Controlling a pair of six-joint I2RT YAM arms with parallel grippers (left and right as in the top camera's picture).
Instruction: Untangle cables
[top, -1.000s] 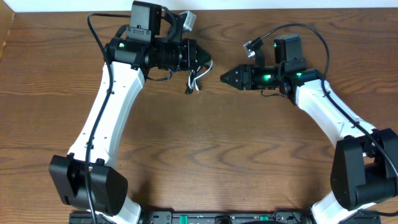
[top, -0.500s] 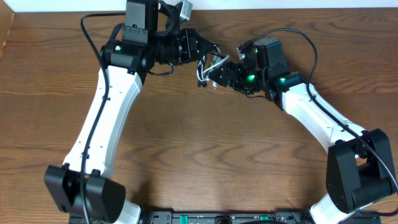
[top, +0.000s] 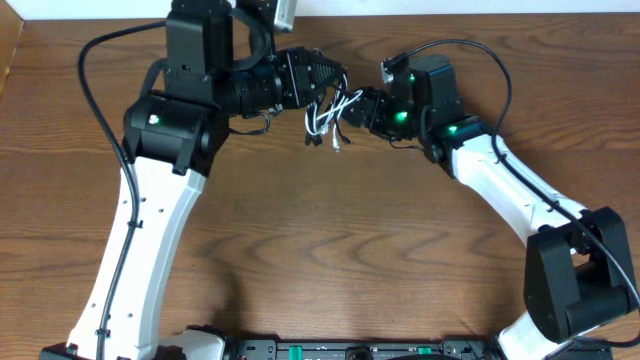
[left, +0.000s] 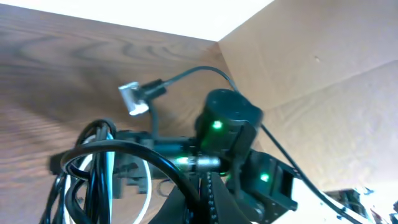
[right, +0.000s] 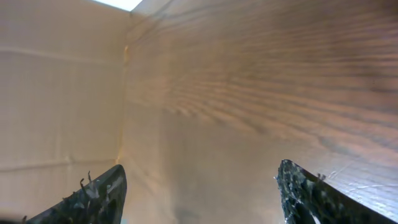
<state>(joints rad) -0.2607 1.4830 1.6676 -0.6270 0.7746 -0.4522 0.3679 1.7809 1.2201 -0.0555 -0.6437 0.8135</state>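
I should lower my left gripper toward the bare tabletop beneath the bundle and release the thin black piece of cable there, as the loops hang off the tabletop.
The cables, a small bundle of black and white loops, hang at the far middle of the table between my two grippers. My left gripper is shut on the top of the bundle and holds it off the wood. In the left wrist view the loops fill the lower left beside my finger. My right gripper is right next to the bundle on its right side. In the right wrist view its fingers are wide apart with only wood between them; no cable shows there.
The wooden table spreads out toward the front. A cardboard wall stands along the left edge, and a pale wall runs along the back. The right arm's wrist with green lights fills the left wrist view, with its silver camera plug.
The right gripper moved left and up to the bundle and now has its fingers apart. The left arm shifted left and raised, still holding the cables.
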